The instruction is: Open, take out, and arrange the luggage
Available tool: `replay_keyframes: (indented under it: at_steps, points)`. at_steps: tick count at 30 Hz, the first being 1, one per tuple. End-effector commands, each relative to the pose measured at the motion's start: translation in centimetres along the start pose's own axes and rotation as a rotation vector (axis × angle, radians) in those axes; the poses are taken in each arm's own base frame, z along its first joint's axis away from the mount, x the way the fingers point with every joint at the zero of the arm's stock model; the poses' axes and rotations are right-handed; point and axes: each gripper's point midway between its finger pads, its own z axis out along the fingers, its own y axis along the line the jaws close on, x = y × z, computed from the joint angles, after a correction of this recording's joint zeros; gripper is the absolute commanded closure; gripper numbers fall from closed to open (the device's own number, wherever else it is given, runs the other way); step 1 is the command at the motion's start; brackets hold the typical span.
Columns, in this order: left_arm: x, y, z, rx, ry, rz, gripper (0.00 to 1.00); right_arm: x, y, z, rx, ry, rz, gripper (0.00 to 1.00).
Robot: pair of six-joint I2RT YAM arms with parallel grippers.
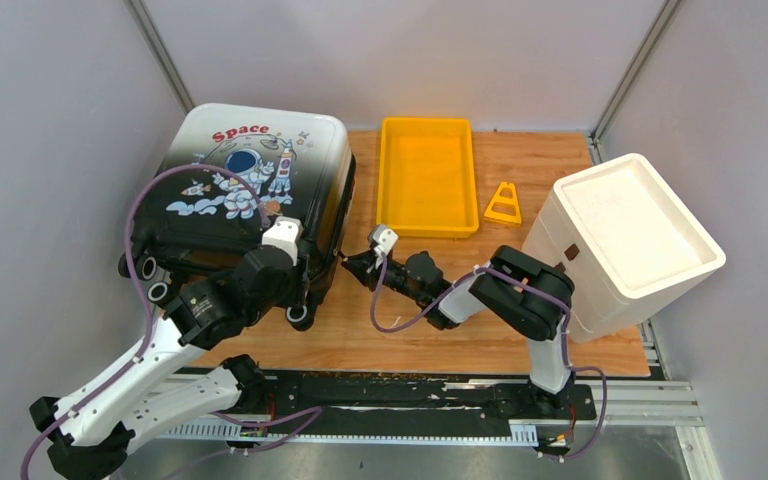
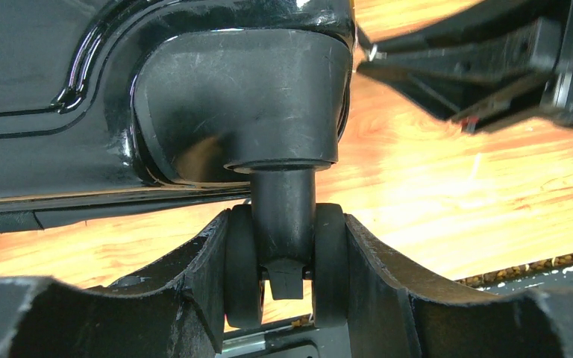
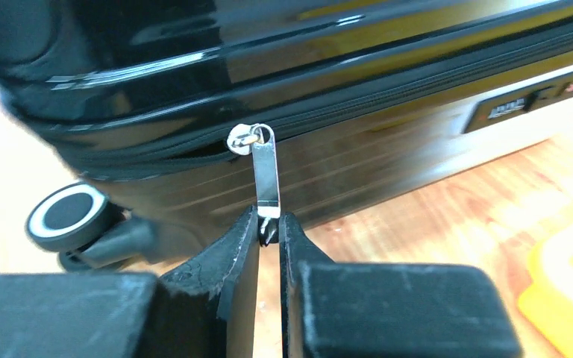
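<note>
I should next draw the pull outward along the still closed zipper and release it, since the luggage's far corner by the tray lies outward of my right gripper.
The luggage lies flat at the table's back left, astronaut side up, lid shut. My left gripper is at its near right corner, shut on a black caster wheel; both fingers press the twin wheel's sides. My right gripper is at the luggage's right side near that corner. It is shut on the tip of the silver zipper pull, which hangs from the slider on the dark zipper line. Another wheel shows at the left of the right wrist view.
A yellow plastic tray stands at the back centre, a small yellow triangular stand to its right. A white foam box stands at the right edge beside my right arm. Grey walls enclose the table.
</note>
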Motion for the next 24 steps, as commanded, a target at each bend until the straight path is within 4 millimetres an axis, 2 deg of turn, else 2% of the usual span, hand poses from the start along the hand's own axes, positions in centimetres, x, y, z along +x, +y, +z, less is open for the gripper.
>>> replay_keyframes:
  at_steps: [1, 11, 15, 17, 24]
  points:
    - [-1.8, -1.6, -0.8, 0.084, -0.038, -0.021, 1.00, -7.3, -5.0, 1.6, 0.096, -0.144, -0.032, 1.00]
    - [-1.2, -3.3, -2.2, 0.210, -0.017, -0.060, 1.00, -8.2, -13.0, 4.8, 0.174, -0.085, -0.072, 1.00]
    - [-0.6, -3.5, -3.0, 0.239, 0.010, -0.074, 1.00, -8.6, -16.1, 6.2, 0.205, -0.065, -0.071, 1.00]
    - [-0.3, -3.2, -3.8, 0.242, 0.017, -0.089, 1.00, -8.7, -18.6, 7.2, 0.230, -0.052, -0.068, 1.00]
    - [0.5, -3.1, -5.1, 0.274, 0.042, -0.108, 1.00, -8.9, -23.5, 8.0, 0.300, -0.031, -0.058, 1.00]
